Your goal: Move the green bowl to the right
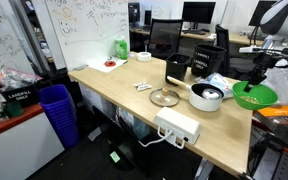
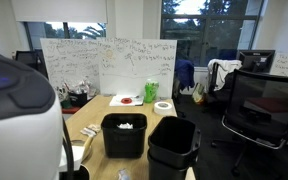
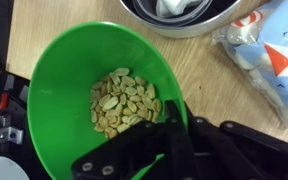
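Observation:
Next, my gripper lowers with a turn, sets the bowl onto the bare wood [image 1: 238, 107] [image 3: 210, 82] beside the printed bag, then releases, since that patch is clear while the bowl still hangs partly past the table's edge.
The green bowl [image 3: 69, 80] is bright lime green and holds yellowish nuts [image 3: 124, 100]. It fills the left of the wrist view. My gripper [image 3: 172, 120] is shut on its right rim, with one black finger inside the bowl and the rest outside it. In an exterior view the green bowl [image 1: 254, 96] sits near the right end of the wooden table [image 1: 124, 95], under my gripper [image 1: 267, 72], beside the white-grey pot [image 1: 206, 96]. The bowl looks slightly tilted. I cannot tell whether it touches the table.
The pot's rim [image 3: 174, 20] lies just beyond the bowl, and a printed bag [image 3: 274, 50] lies to its right. On the table are a glass lid [image 1: 165, 97], a power strip [image 1: 177, 126], black containers [image 1: 178, 68] and a pale-green bottle [image 1: 120, 47]. A blue bin [image 1: 56, 105] stands on the floor.

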Available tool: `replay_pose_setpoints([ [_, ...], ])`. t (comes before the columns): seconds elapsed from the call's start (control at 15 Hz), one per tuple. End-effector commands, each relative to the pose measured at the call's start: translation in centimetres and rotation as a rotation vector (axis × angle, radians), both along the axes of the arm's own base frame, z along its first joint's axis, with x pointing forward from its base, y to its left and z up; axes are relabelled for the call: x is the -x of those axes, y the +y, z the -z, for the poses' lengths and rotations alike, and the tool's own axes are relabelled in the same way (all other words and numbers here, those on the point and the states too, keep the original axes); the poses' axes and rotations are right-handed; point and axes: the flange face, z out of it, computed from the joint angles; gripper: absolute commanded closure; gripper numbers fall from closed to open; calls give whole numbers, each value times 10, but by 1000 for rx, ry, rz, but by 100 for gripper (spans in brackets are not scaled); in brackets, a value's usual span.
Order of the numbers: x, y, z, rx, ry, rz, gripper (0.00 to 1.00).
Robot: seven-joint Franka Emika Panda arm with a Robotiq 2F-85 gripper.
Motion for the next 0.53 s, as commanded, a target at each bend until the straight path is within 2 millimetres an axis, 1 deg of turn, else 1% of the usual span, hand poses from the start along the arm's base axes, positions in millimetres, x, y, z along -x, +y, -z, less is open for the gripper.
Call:
replay_pose_setpoints([
  [0.0, -1, 1, 2, -9, 20, 6, 99],
  [0.2, 2, -5, 11, -12, 40, 81, 99],
  [0.47, 11, -26, 20, -55, 79, 239, 99],
])
